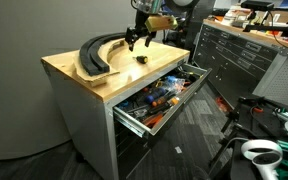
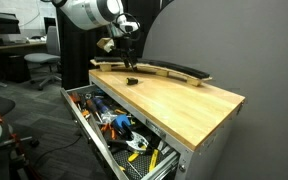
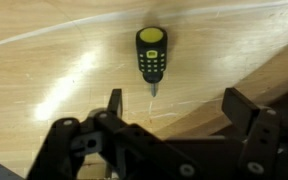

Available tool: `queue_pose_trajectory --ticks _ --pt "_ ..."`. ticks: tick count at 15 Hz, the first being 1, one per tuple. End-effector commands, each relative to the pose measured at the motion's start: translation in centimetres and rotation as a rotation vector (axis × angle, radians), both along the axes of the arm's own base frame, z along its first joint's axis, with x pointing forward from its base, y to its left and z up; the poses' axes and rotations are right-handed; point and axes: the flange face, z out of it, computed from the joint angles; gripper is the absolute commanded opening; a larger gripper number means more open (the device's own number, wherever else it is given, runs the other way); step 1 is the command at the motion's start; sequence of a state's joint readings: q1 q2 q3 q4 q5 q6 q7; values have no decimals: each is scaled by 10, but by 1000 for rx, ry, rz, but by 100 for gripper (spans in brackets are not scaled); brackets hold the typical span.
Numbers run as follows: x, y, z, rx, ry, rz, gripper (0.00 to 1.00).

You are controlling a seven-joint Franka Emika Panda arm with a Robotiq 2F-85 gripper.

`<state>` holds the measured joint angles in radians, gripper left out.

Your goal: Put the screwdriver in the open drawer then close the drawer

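My gripper should next move past the screwdriver's short tip and lower its open fingers around the screwdriver's black handle point(image 1: 141, 59) point(image 3: 152, 59), because only the tip points toward the gap between them.
A stubby black screwdriver with a yellow cap point(image 3: 150, 58) lies on the wooden benchtop, its short tip towards my jaws. It also shows as a small dark spot in both exterior views point(image 1: 141, 58) point(image 2: 130, 80). My gripper point(image 3: 174, 110) is open and empty, hanging just above the benchtop over the screwdriver point(image 1: 137, 40) point(image 2: 124, 58). The open drawer point(image 1: 160, 97) point(image 2: 114, 130) under the benchtop is pulled out and full of tools.
A curved black and wood piece point(image 1: 99, 55) point(image 2: 169, 71) lies along the back of the benchtop. A grey tool cabinet point(image 1: 234, 55) stands beyond the bench. An office chair point(image 2: 39, 65) stands on the floor farther off.
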<state>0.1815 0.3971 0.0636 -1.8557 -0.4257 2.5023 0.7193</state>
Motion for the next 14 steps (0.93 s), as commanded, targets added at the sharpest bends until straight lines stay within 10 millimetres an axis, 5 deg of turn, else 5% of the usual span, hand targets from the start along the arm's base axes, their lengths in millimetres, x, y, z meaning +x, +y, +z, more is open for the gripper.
queue_pose_trajectory --ticks 1,14 --pt "11 -8 6 -23 25 -14 100" --pt "3 -9 -5 1 80 -36 100"
